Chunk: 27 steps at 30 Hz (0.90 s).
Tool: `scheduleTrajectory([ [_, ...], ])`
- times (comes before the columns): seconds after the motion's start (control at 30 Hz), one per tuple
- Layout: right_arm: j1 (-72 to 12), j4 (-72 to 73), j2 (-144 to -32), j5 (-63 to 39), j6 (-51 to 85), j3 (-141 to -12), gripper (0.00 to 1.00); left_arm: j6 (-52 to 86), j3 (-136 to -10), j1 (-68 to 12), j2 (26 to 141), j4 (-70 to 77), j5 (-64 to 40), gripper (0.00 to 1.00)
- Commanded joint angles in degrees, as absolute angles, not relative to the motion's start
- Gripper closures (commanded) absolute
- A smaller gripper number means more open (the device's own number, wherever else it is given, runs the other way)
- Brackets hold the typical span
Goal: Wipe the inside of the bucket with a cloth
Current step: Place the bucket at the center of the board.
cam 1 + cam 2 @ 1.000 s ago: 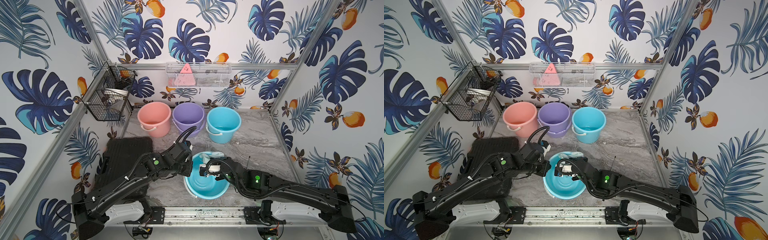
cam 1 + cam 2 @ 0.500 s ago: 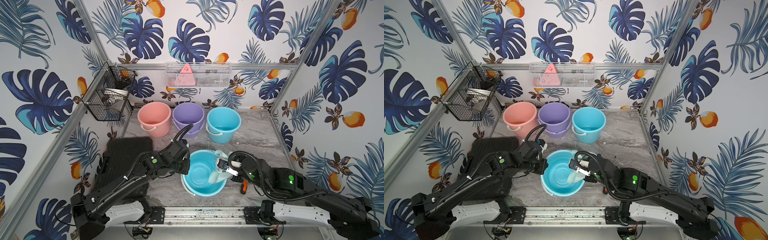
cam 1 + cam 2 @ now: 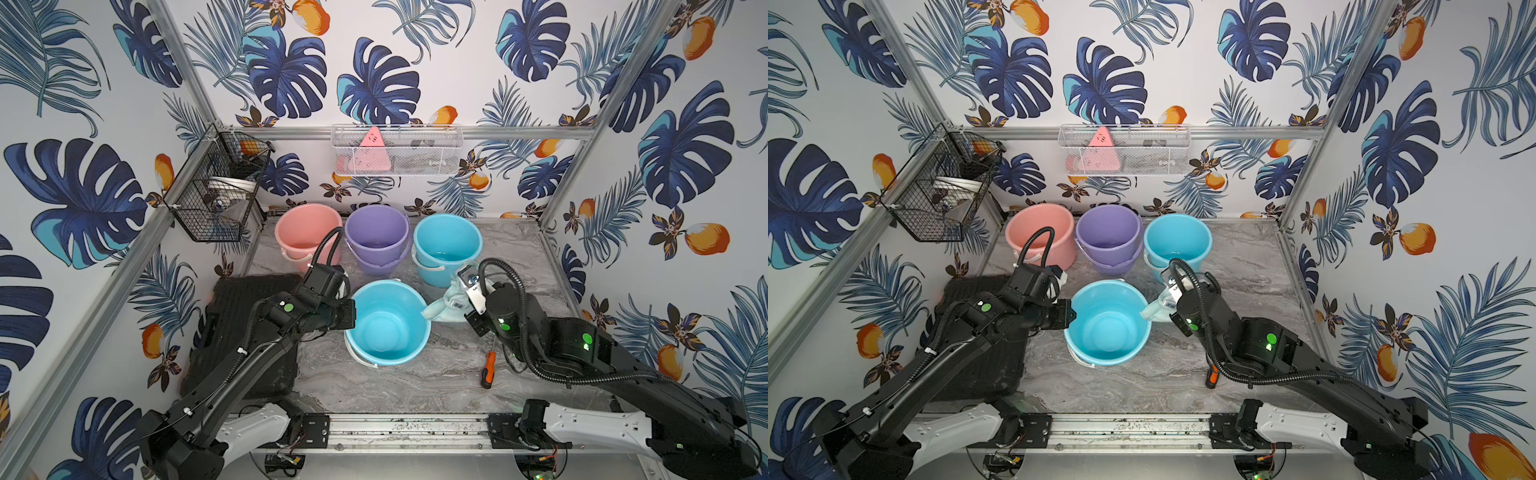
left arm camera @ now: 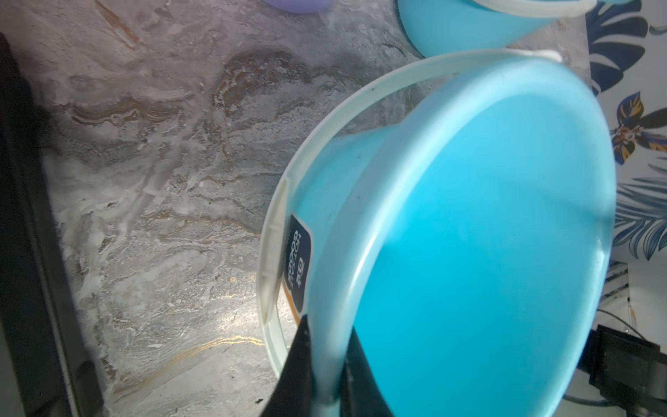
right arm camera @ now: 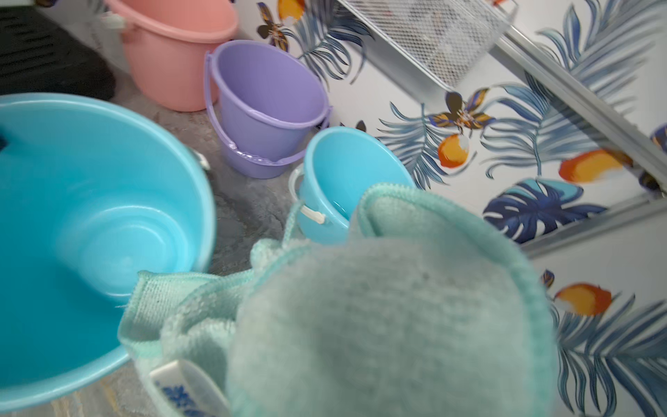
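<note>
I will tip my right gripper downward, lower it onto the bare tabletop that shows between the bucket and the screwdriver, and let go of the bunched mint cloth [image 3: 444, 307] there.
The light blue bucket [image 3: 386, 324] [image 3: 1106, 324] stands mid-table with nothing inside it. My left gripper [image 3: 349, 316] [image 3: 1069, 318] is shut on its left rim. In the left wrist view the black fingers [image 4: 299, 364] pinch the rim wall of the bucket [image 4: 487, 252]. My right gripper [image 3: 457, 299] [image 3: 1169, 299] is just right of the bucket, outside it, shut on the bunched mint cloth [image 3: 444, 307] [image 3: 1156, 309]. In the right wrist view the cloth [image 5: 361, 307] hides the jaws, and its white tag [image 5: 184, 386] hangs beside the bucket [image 5: 90, 224].
Pink [image 3: 307, 237], purple [image 3: 376, 237] and blue [image 3: 446, 245] buckets line the back. A black case [image 3: 249, 324] lies at the left under my left arm. An orange-handled screwdriver [image 3: 488, 370] lies by my right arm. A wire basket [image 3: 220, 195] and a mesh shelf [image 3: 397, 151] hang on the walls.
My right gripper has pulled the cloth up out of the bucket and back to the right, outside the rim. The left gripper has kept its hold on the rim.
</note>
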<state>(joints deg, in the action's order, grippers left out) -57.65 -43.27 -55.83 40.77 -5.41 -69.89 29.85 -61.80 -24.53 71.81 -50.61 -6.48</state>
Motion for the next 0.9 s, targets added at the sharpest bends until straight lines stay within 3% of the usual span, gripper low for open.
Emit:
scheduleTrajectory([
  [0.0, -48.83, -42.50, -56.04, 34.82, 5.52, -70.14, 0.96, 27.69, -61.94, -20.83, 73.63, -48.45, -10.80, 1.00],
  [0.23, -35.49, -41.42, -64.09, 17.83, 11.41, -65.37, 0.93, 29.15, -62.96, -18.28, 78.79, -46.02, -13.37, 1.00],
  [0.5, -30.89, -27.55, -70.31, 6.26, 17.79, -50.21, 0.86, 30.28, -62.30, -18.17, 81.87, -42.96, -16.72, 1.00],
  [0.63, -29.28, -23.05, -73.21, 3.43, 19.85, -45.55, 0.79, 29.89, -62.87, -18.19, 81.75, -42.77, -17.51, 0.88],
  [0.77, -28.48, -22.10, -75.37, 2.57, 20.87, -43.88, 0.61, 29.24, -64.10, -18.20, 81.42, -43.65, -17.40, 0.77],
  [0.87, -28.30, -22.52, -75.72, 2.23, 21.00, -43.76, 0.54, 28.67, -65.11, -18.19, 80.70, -44.97, -16.67, 0.70],
])
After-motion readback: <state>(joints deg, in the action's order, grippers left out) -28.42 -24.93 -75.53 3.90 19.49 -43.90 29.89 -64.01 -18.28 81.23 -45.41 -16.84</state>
